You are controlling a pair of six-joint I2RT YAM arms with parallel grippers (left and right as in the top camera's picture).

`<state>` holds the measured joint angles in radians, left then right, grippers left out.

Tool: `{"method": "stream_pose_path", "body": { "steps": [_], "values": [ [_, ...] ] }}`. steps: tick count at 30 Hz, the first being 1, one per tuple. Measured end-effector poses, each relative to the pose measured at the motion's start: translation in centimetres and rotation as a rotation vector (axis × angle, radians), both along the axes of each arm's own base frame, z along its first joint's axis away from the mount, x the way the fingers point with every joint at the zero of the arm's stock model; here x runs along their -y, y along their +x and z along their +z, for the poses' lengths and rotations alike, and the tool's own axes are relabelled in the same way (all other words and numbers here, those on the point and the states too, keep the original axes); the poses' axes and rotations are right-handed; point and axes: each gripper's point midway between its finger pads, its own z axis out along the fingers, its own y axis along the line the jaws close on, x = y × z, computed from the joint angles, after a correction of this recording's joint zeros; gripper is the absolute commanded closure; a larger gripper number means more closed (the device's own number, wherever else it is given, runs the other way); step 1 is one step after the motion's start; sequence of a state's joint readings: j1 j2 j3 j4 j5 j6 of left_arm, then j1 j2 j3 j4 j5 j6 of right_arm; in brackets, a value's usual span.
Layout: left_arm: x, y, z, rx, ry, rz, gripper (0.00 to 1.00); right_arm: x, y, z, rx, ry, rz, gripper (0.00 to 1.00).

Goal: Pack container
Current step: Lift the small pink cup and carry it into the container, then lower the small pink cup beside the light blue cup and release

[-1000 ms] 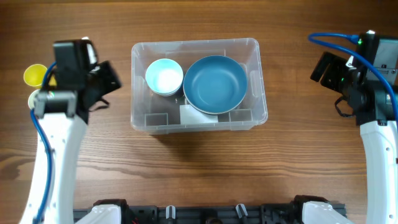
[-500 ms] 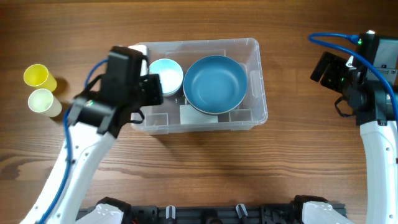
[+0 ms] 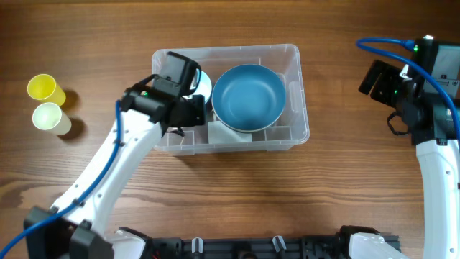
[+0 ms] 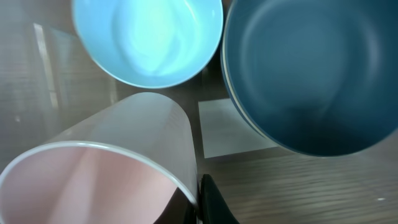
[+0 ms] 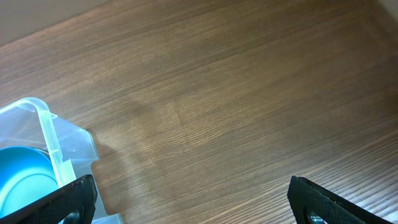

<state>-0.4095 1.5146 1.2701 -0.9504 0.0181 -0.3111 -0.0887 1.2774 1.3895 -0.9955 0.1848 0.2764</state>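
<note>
The robot's left gripper should bring the pale pink cup further down into the bin, near the white label, where the bottom of the bin is free of bowls.
The container (image 3: 297, 80), a clear rectangular bin, stands at the table's middle. Inside it lie a large dark blue bowl (image 3: 248, 97) and a small light blue bowl (image 3: 204, 85), partly under my left arm. In the left wrist view my left gripper (image 4: 200, 202) is shut on the rim of a pale pink cup (image 4: 112, 162). The cup hangs tilted inside the bin, near the light blue bowl (image 4: 146, 37), the dark blue bowl (image 4: 311, 68) and the white label (image 4: 230, 127). My right gripper (image 5: 193, 199) stands open over bare wood, right of the bin.
A yellow cup (image 3: 43, 88) and a pale green cup (image 3: 49, 116) lie on the table at the far left. The right arm (image 3: 413, 93) sits near the table's right edge. Wooden tabletop surrounds the bin.
My left arm has swung right, from beside the two cups to over the left part of the container. The right arm has not moved.
</note>
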Motion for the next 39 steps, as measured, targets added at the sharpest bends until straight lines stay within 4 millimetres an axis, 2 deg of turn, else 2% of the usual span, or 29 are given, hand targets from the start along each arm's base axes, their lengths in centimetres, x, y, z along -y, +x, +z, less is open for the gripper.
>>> {"method": "stream_pose_path", "body": {
  "steps": [4, 8, 27, 35, 36, 39],
  "values": [
    [0.8, -0.3, -1.3, -0.036, 0.017, -0.025, 0.96, 0.0, 0.0, 0.0, 0.0, 0.0, 0.0, 0.0],
    [1.2, -0.4, -1.5, -0.041, 0.02, -0.035, 0.96, 0.0, 0.0, 0.0, 0.0, 0.0, 0.0, 0.0],
    [0.0, -0.1, -1.6, -0.026, 0.075, 0.018, 0.93, 0.0, 0.0, 0.0, 0.0, 0.0, 0.0, 0.0],
    [0.2, 0.5, -3.4, -0.058, 0.091, 0.018, 0.92, 0.0, 0.0, 0.0, 0.0, 0.0, 0.0, 0.0],
    [0.3, 0.7, -4.1, -0.07, 0.097, 0.018, 0.92, 0.0, 0.0, 0.0, 0.0, 0.0, 0.0, 0.0],
    [0.4, 0.8, -4.2, -0.068, 0.097, 0.017, 0.91, 0.0, 0.0, 0.0, 0.0, 0.0, 0.0, 0.0]
  ]
}}
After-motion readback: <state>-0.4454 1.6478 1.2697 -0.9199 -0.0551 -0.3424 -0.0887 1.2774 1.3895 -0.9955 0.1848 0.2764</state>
